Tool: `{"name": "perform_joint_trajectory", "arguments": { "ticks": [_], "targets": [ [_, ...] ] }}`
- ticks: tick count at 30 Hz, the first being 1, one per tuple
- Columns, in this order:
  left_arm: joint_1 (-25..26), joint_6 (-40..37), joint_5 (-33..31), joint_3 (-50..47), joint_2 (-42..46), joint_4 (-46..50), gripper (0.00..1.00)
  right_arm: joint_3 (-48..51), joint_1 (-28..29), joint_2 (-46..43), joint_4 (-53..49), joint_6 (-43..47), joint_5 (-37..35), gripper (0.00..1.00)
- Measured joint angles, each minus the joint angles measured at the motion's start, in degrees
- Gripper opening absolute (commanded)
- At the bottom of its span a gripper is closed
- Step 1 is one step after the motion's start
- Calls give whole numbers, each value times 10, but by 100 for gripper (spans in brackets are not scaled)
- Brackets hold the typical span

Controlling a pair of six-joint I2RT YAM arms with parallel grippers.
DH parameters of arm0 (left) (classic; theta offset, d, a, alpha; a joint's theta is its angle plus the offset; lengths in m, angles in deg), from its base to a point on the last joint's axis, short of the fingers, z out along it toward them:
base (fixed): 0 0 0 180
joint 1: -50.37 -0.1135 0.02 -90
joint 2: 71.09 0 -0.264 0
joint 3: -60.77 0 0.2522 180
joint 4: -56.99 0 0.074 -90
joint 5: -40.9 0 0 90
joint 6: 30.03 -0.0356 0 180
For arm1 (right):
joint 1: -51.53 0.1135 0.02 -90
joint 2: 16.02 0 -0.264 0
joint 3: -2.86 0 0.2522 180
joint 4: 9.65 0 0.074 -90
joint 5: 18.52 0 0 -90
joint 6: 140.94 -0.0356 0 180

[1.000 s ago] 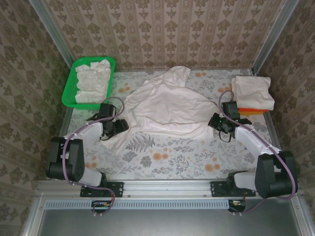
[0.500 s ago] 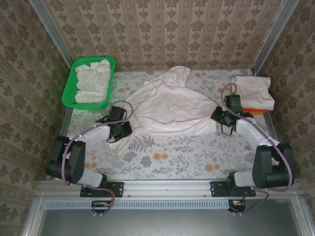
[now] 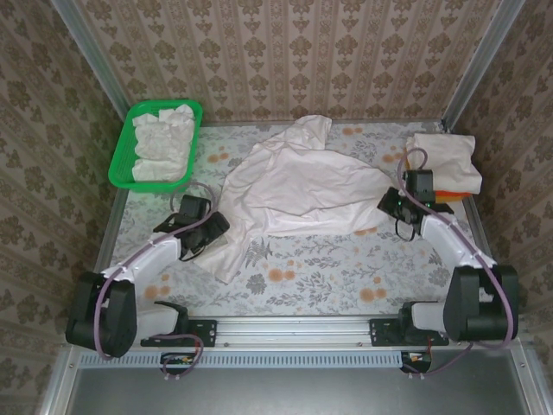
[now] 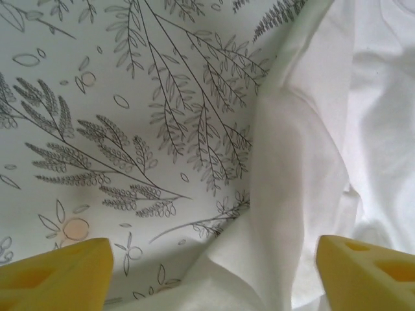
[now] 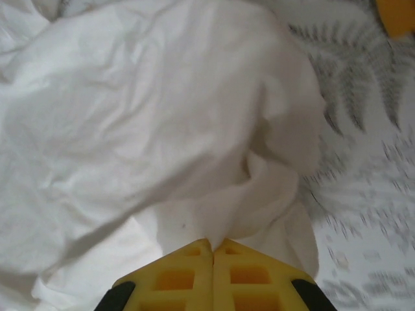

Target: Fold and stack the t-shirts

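Note:
The loose edge of the shirt's near flap (image 3: 228,239) (image 4: 243,282) already lies between my left gripper's wide-open fingers. I should next move that gripper down onto this cloth and close there.
A large off-white t-shirt (image 3: 294,177) lies crumpled across the middle of the table. My left gripper (image 3: 214,228) is at its near-left flap and open. In the left wrist view the yellow fingertips (image 4: 58,272) stand wide apart, and the shirt's edge (image 4: 292,194) lies loose between them. My right gripper (image 3: 387,201) is at the shirt's right edge. There it (image 5: 214,245) is shut on a pinch of the white cloth (image 5: 162,129). A folded off-white t-shirt (image 3: 444,160) rests on an orange one (image 3: 442,194) at the back right.
A green mesh basket (image 3: 123,156) with more white shirts (image 3: 164,143) stands at the back left. The floral tablecloth (image 3: 302,268) shows bare along the near side. Patterned walls close in the back and both sides.
The left gripper shut on the shirt's near-left flap, then opened and let it go. The right gripper drew the shirt's right edge towards the back right.

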Motion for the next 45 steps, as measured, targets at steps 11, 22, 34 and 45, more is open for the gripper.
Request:
{"name": "perform_joint_trajectory", "arguments": {
  "ticks": [11, 22, 34, 45],
  "targets": [
    [-2, -72, 134, 23, -84, -36, 58, 52, 0, -39, -11, -14, -5, 0],
    [20, -47, 141, 24, -119, -96, 0, 46, 0, -48, -14, -16, -5, 0],
    [-10, -80, 36, 140, 137, -20, 0, -66, 0, -238, -16, 4, 1, 0],
    [-41, -126, -13, 303, 216, 104, 0, -230, 0, -299, -40, 55, -5, 0]
  ]
}}
